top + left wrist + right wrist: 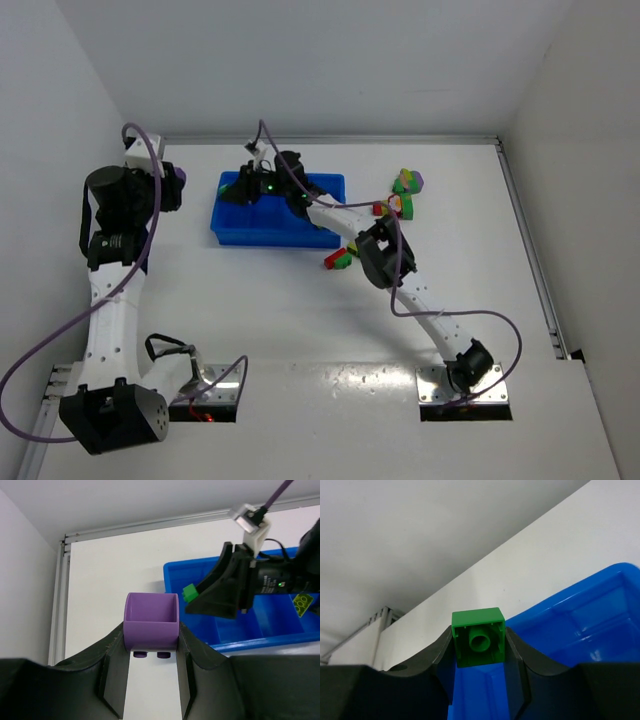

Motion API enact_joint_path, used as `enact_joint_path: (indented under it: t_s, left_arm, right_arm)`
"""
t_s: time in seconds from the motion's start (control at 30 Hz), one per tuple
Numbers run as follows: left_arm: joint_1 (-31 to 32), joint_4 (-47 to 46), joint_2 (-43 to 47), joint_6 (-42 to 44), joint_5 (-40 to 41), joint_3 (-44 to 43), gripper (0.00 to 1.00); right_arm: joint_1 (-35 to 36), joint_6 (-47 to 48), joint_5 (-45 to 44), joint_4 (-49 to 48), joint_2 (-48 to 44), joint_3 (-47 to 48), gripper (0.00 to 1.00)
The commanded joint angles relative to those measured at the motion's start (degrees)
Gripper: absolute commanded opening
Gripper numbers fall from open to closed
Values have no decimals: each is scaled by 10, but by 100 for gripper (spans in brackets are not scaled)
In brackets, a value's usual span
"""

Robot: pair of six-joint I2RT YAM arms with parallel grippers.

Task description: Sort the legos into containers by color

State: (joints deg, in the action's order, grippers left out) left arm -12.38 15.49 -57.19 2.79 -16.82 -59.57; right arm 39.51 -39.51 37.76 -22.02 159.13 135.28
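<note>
Next, my left gripper shifts right in the top view, then down over the section of the tray beside the yellow-green brick's (289,224). It releases the purple brick there, since that section looks empty.
My left gripper (151,639) is shut on a purple brick (151,621) and holds it above the table, left of the blue tray (235,635); in the top view the purple brick (178,187) shows at the gripper (172,190). My right gripper (479,642) is shut on a green brick (478,636) and hangs over the left end of the blue tray (580,625), which also shows in the top view (240,230). The green brick shows in the left wrist view (189,592) too. A yellow-green brick (303,603) lies in a tray compartment.
Loose multicoloured brick clumps lie right of the tray: one at the back (409,182), one beside it (399,206) and one nearer the front (339,258). The table's back rim (400,139) and the side walls bound the space.
</note>
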Motion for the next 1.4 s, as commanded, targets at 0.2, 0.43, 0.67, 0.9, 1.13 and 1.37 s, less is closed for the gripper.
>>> enact_joint_path:
  t_s: [0.2, 0.43, 0.67, 0.9, 1.13, 1.37]
  left_arm:
    - [-5, 16, 27, 6, -32, 7, 10]
    - [5, 2, 15, 12, -51, 12, 10]
    - [59, -41, -12, 6, -77, 24, 10]
    - [184, -122, -91, -12, -48, 47, 10]
    - [268, -193, -252, -31, -10, -11, 10]
    - [305, -184, -414, -38, -16, -142, 11]
  right_arm:
    - [12, 69, -104, 26, 12, 24, 1]
    - [12, 116, -105, 58, -14, -2, 82]
    - [-21, 97, -82, -21, -129, -113, 95]
    - [-121, 125, -123, 28, -287, -244, 95]
    - [-220, 231, -141, 204, -422, -356, 95]
    - [-294, 248, -136, 256, -508, -460, 97]
